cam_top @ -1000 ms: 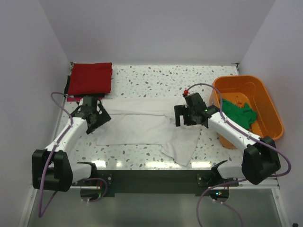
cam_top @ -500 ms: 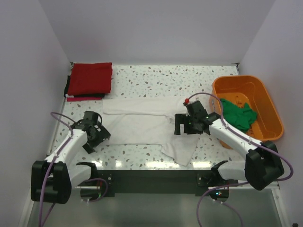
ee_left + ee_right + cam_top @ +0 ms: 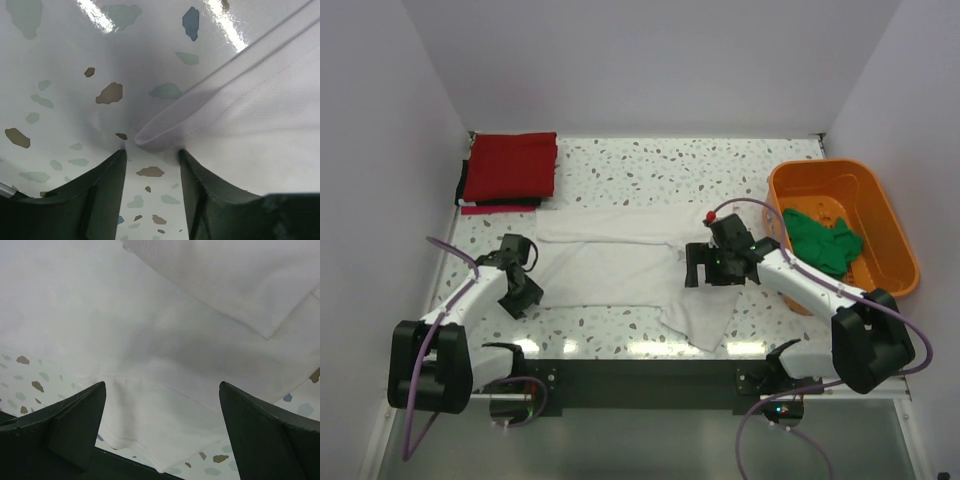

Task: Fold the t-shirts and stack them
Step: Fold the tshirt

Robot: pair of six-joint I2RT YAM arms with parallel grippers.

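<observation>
The loose flap's near tip [image 3: 708, 345] sticks out past the rest of the white t-shirt [image 3: 615, 262], so I need to move my right gripper back and down onto it.
The white t-shirt [image 3: 615, 262] lies spread across the middle of the table, with a loose flap [image 3: 705, 318] at the near right. My left gripper [image 3: 523, 296] is down at its near left corner. In the left wrist view the folded corner [image 3: 156, 139] sits right at the fingertips of the left gripper [image 3: 151, 151], whose jaws are partly narrowed with bare table between them. My right gripper [image 3: 706, 266] hovers wide open over the white t-shirt [image 3: 165, 340], holding nothing. The red t-shirt [image 3: 510, 165] lies folded at the back left on a thin dark one [image 3: 478, 204]. The green t-shirt [image 3: 823, 243] is crumpled in the tub.
The orange plastic tub [image 3: 880, 215] stands at the right edge, close behind my right arm. White walls close the table in on the left, back and right. Speckled tabletop [image 3: 660, 160] shows behind the white t-shirt.
My left gripper has come from beside the red t-shirt toward the near edge, down to the white t-shirt's corner, and its jaws have narrowed. The right gripper shifted slightly nearer and stayed open.
</observation>
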